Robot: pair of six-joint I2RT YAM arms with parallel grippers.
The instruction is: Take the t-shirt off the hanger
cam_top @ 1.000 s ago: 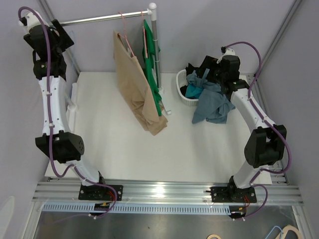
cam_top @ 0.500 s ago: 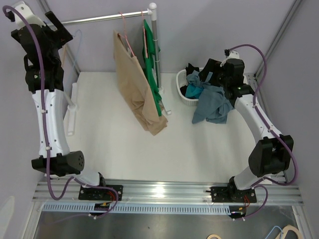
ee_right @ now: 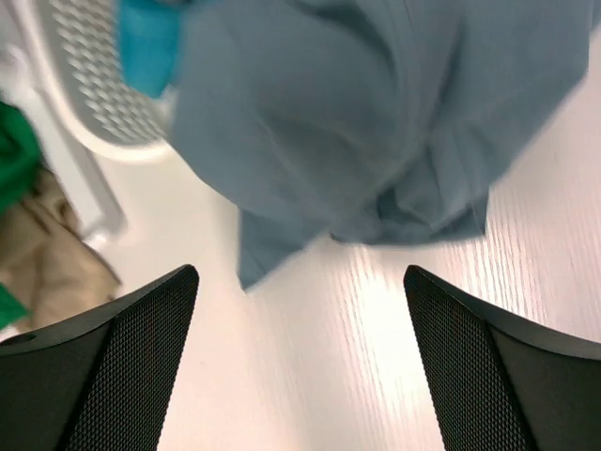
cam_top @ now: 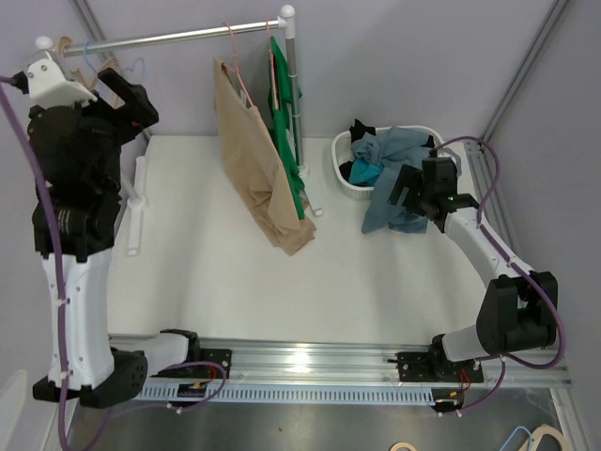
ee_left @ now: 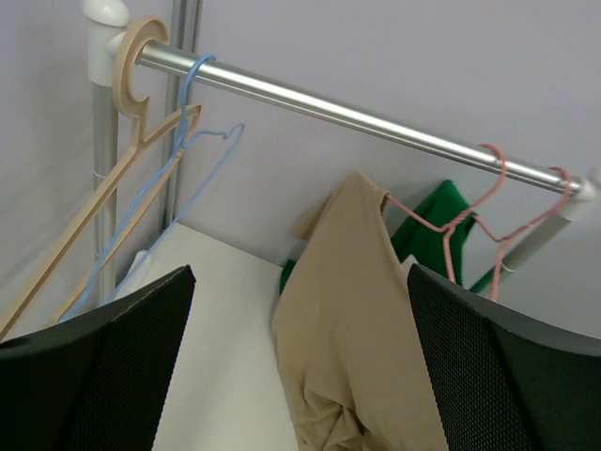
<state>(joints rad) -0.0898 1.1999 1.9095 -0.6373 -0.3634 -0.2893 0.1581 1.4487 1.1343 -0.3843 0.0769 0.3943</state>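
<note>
The neck of the tan t-shirt's pink hanger (cam_top: 236, 64) lies right of my left gripper in the top view, so I will bring the gripper's fingers along the bar (cam_top: 178, 38) onto it.
A tan t-shirt (cam_top: 255, 160) hangs on a pink hanger (cam_top: 235, 58) from the metal rail (cam_top: 178, 38); it also shows in the left wrist view (ee_left: 362, 319), its hanger (ee_left: 441, 221) hooked on the rail (ee_left: 376, 120). A green shirt (cam_top: 286, 122) hangs behind it on a second pink hanger. My left gripper (cam_top: 122, 89) is open and empty, raised near the rail's left end, well left of the tan shirt. My right gripper (cam_top: 406, 188) is open and empty, just above the table by a grey-blue shirt (ee_right: 376, 122).
A white basket (cam_top: 352, 178) of clothes stands at the back right, the grey-blue shirt (cam_top: 399, 202) spilling over its rim onto the table. Empty tan and blue hangers (ee_left: 150, 178) hang at the rail's left end. The rack's white post (cam_top: 293, 85) stands behind the shirts.
My left arm has swung up and back towards its base, its gripper now by the rail's left end. My right gripper has pulled back from the basket and dropped towards the table, empty.
</note>
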